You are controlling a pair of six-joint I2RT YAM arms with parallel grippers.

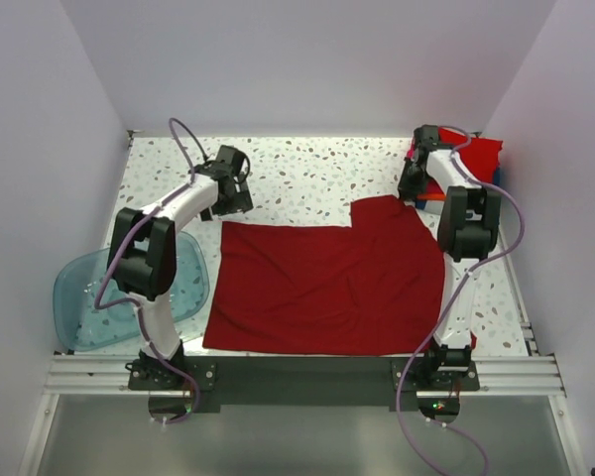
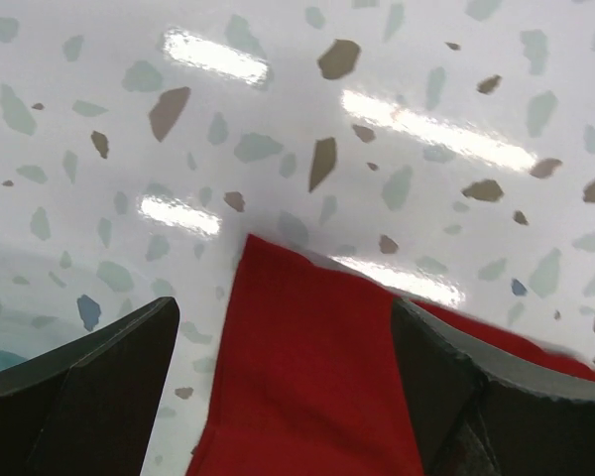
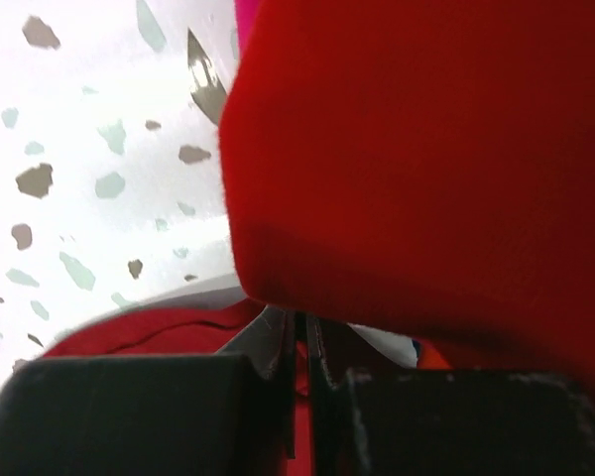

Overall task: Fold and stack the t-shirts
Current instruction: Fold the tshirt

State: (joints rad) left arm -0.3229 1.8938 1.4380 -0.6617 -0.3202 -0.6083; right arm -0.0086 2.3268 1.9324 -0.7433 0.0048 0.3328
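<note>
The far corner of the dark red t-shirt still lies below my left gripper's open fingers. I will lower my left gripper to the dark red t-shirt's far corner [image 1: 227, 227] [image 2: 259, 261] on the blue tub's side.
A plain dark red t-shirt [image 1: 327, 283] lies spread flat on the speckled table. My left gripper [image 1: 234, 193] hovers open over its far left corner [image 2: 307, 347], one finger [image 2: 99, 397] on each side of the cloth. My right gripper [image 1: 414, 193] sits at the shirt's far right corner, jaws shut [image 3: 302, 337] with a thin strip of dark red cloth pinched between them. Just beyond it rests a stack of folded t-shirts [image 1: 476, 154]. The bright red one [image 3: 426, 149] is on top, with magenta [image 3: 244, 15], white [image 3: 382, 340] and orange [image 3: 431, 355] edges showing.
A translucent blue plastic tub [image 1: 129, 293] sits at the table's near left, beside the left arm's base. White walls close in the table on the left, back and right. The metal rail [image 1: 297, 372] holding both arm bases runs along the near edge.
</note>
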